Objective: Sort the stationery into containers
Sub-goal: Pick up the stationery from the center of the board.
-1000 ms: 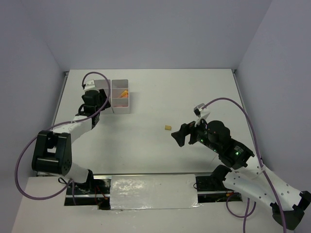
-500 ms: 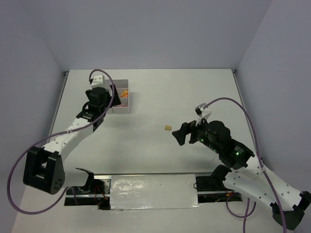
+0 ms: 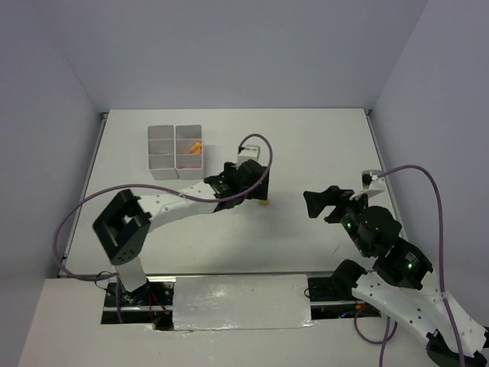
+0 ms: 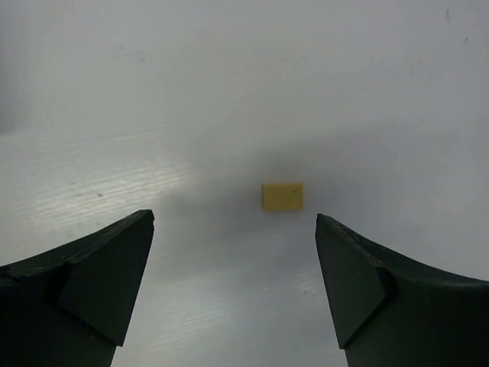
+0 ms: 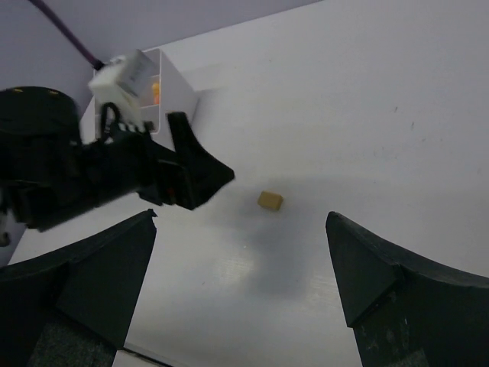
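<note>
The small beige block (image 3: 263, 203) (image 4: 282, 196) is below my left gripper, nearer one finger, so next I will move that gripper down to the right in the top view and close on the block.
A small beige block (image 4: 282, 196) lies flat on the white table, just ahead of my open left gripper (image 4: 233, 222) and between the lines of its two fingers, touching neither. From above, the left gripper (image 3: 258, 193) hovers at the table's middle, almost covering the block (image 3: 263, 203). My right gripper (image 3: 317, 200) stands open and empty to the right of the block (image 5: 270, 200). The white six-compartment containers box (image 3: 163, 151) sits at the back left. Orange marker sticks (image 3: 195, 147) lie in one right-column compartment.
The left arm (image 3: 176, 202) stretches across the table from the left front. In the right wrist view the left gripper's dark fingers (image 5: 200, 174) reach in from the left, with the box's corner (image 5: 174, 86) behind. Purple cables loop over both arms.
My left arm has swung from the organiser box to the table's middle, over the beige block, and its jaws have opened wide. My right gripper has drawn back to the right.
</note>
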